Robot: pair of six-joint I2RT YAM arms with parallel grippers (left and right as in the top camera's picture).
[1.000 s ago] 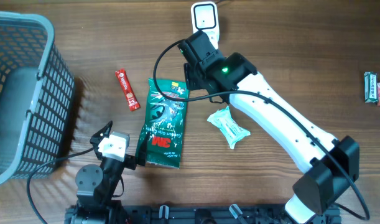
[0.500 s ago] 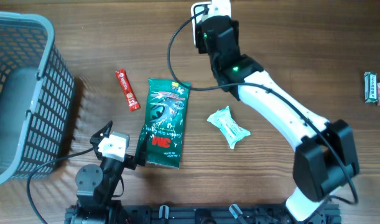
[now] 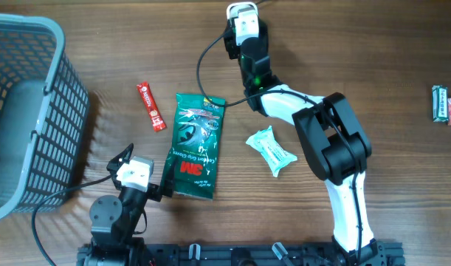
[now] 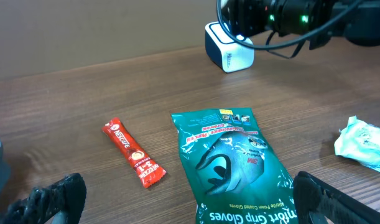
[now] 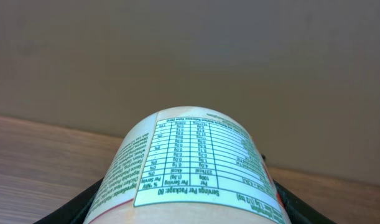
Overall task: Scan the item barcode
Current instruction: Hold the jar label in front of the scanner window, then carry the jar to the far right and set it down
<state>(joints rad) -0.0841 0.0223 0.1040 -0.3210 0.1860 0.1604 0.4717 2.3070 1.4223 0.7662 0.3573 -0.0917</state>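
Observation:
My right gripper swings to its right in the overhead view next, lowers the item and releases it on the bare tabletop beside the small packets.
The item is a round container with a white nutrition label (image 5: pixel 196 165). It fills the lower half of the right wrist view, and my right gripper (image 5: pixel 190 208) is shut on it, a dark finger on each side. From overhead that gripper (image 3: pixel 246 31) is at the table's far edge, right over the white scanner (image 3: pixel 236 9), most of which it covers. The left wrist view shows the scanner (image 4: pixel 229 51) as a white and blue box under the dark arm. No barcode shows on the label. My left gripper (image 4: pixel 193 208) stands open low at the table's front.
A green 3M gloves packet (image 3: pixel 195 144) lies in front of the left gripper, with a red Nescafe sachet (image 3: pixel 151 107) to its left. A pale green wipes packet (image 3: pixel 271 150) lies mid-table. A grey basket (image 3: pixel 59 44) fills the left side. Small packets (image 3: pixel 443 103) sit at the right edge.
My right arm has swung from beside the gloves packet up to the far edge, carrying the item over the scanner and folding its elbow. The left arm has not moved.

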